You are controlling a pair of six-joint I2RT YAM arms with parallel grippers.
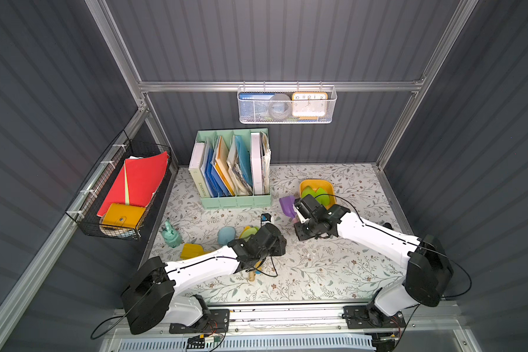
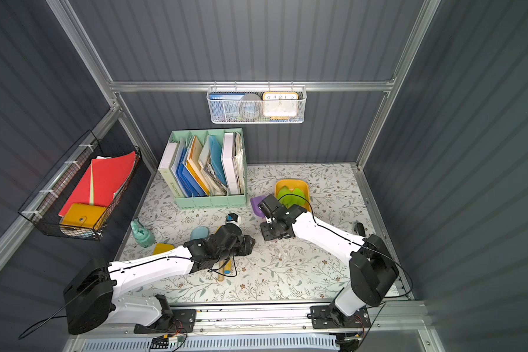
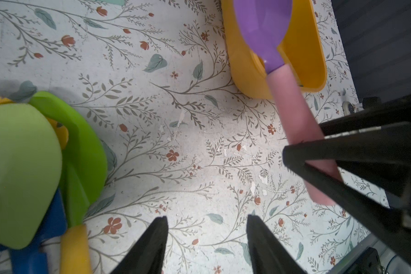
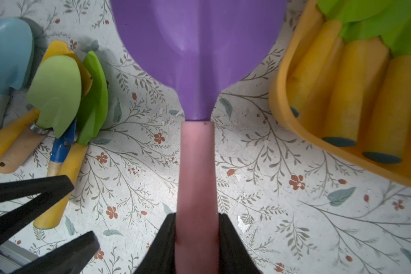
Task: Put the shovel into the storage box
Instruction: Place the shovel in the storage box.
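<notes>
I should swing my right gripper outward over the storage box next, then down onto the green-bladed shovels to release the pink handle, as the blade hangs outside the box.
A shovel with a purple blade (image 4: 197,47) and a pink handle (image 4: 196,166) is held in my right gripper (image 4: 197,218), which is shut on the handle near its end. In both top views the blade (image 1: 286,202) (image 2: 257,202) lies just left of the storage box (image 1: 302,184) (image 2: 277,186). The box is a mustard-yellow tub (image 4: 278,99) that holds green-bladed shovels with yellow handles (image 4: 356,95). My left gripper (image 3: 207,218) is open over bare table, with nothing between its fingers, beside a pile of shovels (image 3: 22,154). The left wrist view also shows the held shovel (image 3: 292,106).
Several loose shovels (image 1: 247,231) lie by the left arm: a light-blue one (image 1: 226,234), a yellow one (image 1: 191,250). A teal spray bottle (image 1: 171,234) stands at the left. A mint file holder (image 1: 235,201) stands at the back, and my left arm's wrist camera is in front of it.
</notes>
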